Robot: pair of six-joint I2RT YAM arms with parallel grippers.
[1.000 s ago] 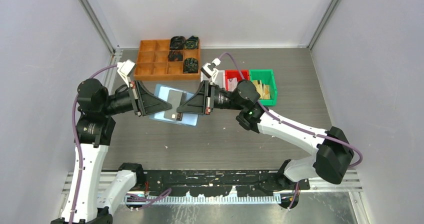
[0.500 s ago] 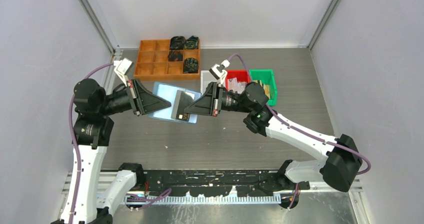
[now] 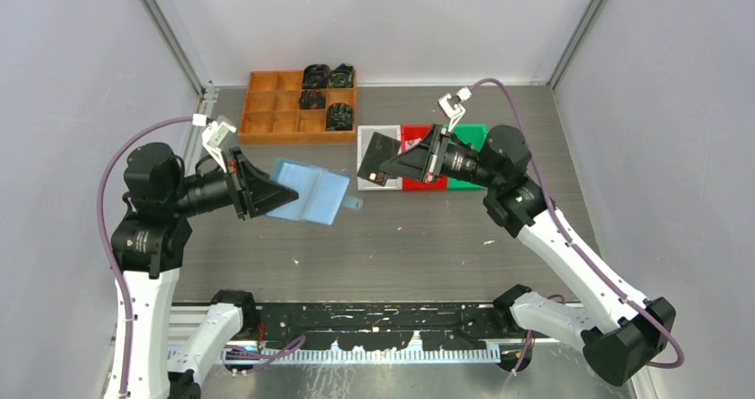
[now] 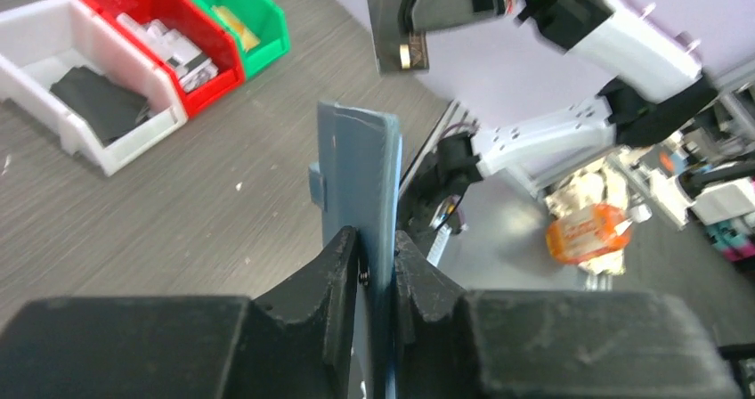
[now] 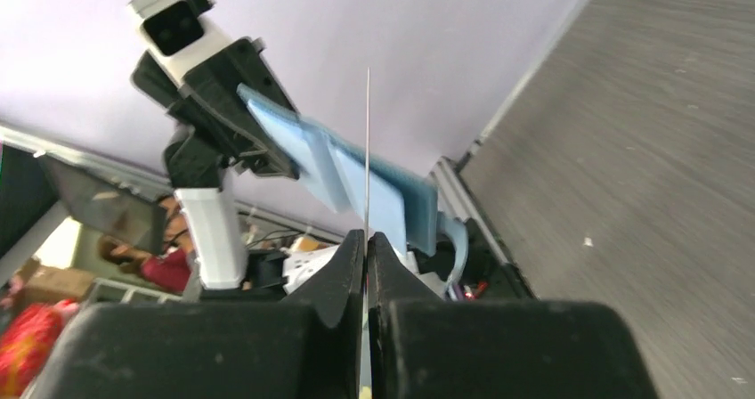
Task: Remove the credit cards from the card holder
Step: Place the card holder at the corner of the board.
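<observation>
My left gripper tilts downward over the bare tabletop below it next and releases the card holder, since the grey card is already clear.
My left gripper is shut on the left edge of the light blue card holder and holds it above the table. In the left wrist view the holder stands edge-on between the closed fingers. My right gripper is shut on a dark grey credit card, held clear of the holder, above the white bin. In the right wrist view the card is a thin vertical line rising from that gripper, with the holder behind it. The same card shows at the top of the left wrist view.
An orange compartment tray with dark parts stands at the back. A white bin, a red bin and a green bin stand in a row right of centre. A dark flat item lies in the white bin.
The right gripper has drawn the dark card out of the holder and carried it right, over the white bin. The left gripper still grips the holder, now tilted off the table.
</observation>
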